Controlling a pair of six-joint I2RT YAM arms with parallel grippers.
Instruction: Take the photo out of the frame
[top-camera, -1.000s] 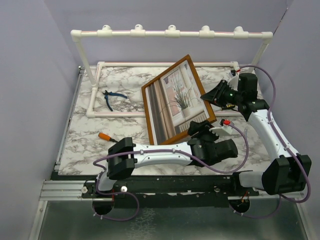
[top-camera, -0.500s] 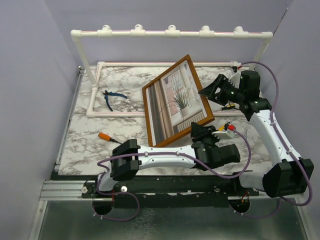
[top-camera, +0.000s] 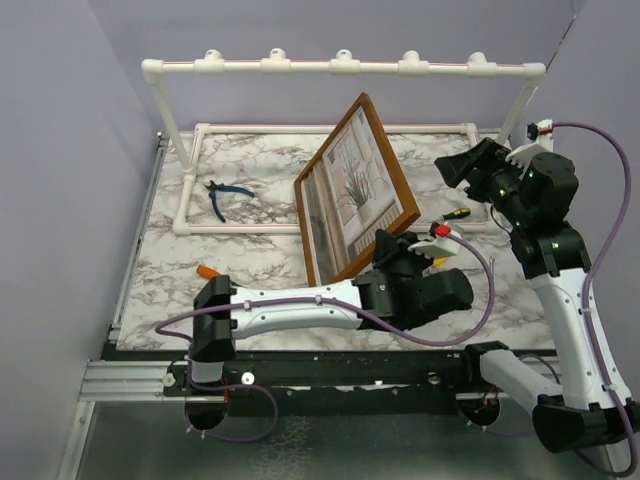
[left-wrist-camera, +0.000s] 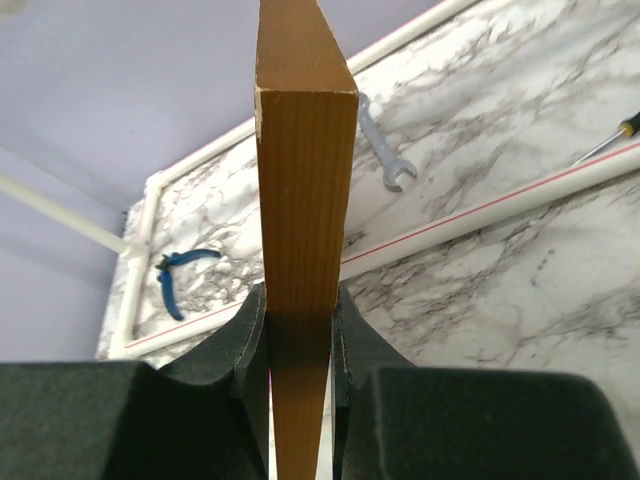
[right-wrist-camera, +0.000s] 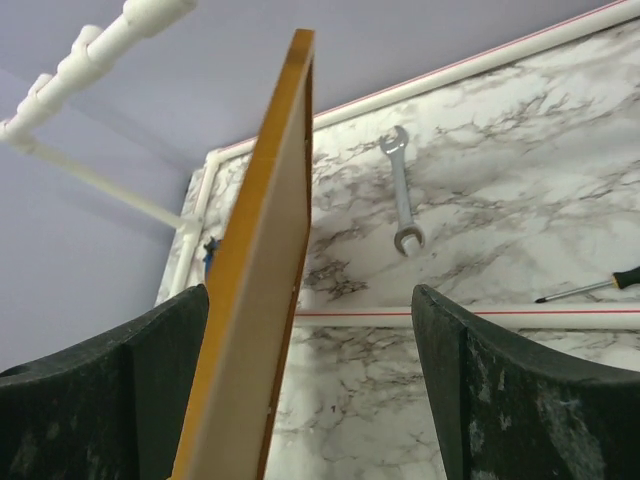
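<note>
Open marble lies below my left gripper on the left in the top view. My gripper will next turn and lower to that side to release the frame (top-camera: 392, 155).
The frame (top-camera: 392, 155), with a narrow orange-brown wooden border, stands tilted steeply on edge in mid-table. The photo (top-camera: 350, 195) of curtains and a potted plant shows behind its glass. My left gripper (top-camera: 402, 252) is shut on the frame's lower right edge. In the left wrist view the wooden edge (left-wrist-camera: 305, 180) rises from between the closed pads of that gripper (left-wrist-camera: 298, 330). My right gripper (top-camera: 456, 170) hangs open to the right of the frame, not touching it. In the right wrist view the frame (right-wrist-camera: 262, 270) shows edge-on beyond the wide-apart fingers of the right gripper (right-wrist-camera: 310, 370).
A white pipe rack (top-camera: 340, 67) runs along the back and across the marble table. Blue pliers (top-camera: 225, 195) lie at the left. A wrench (right-wrist-camera: 403, 200) lies behind the frame. A yellow-handled screwdriver (top-camera: 455, 213) lies at the right and an orange-handled tool (top-camera: 207, 271) near the left arm.
My left gripper shut on the frame's lower edge and tipped the frame up steeply. My right gripper let go of the right edge, opened and drew back to the right.
</note>
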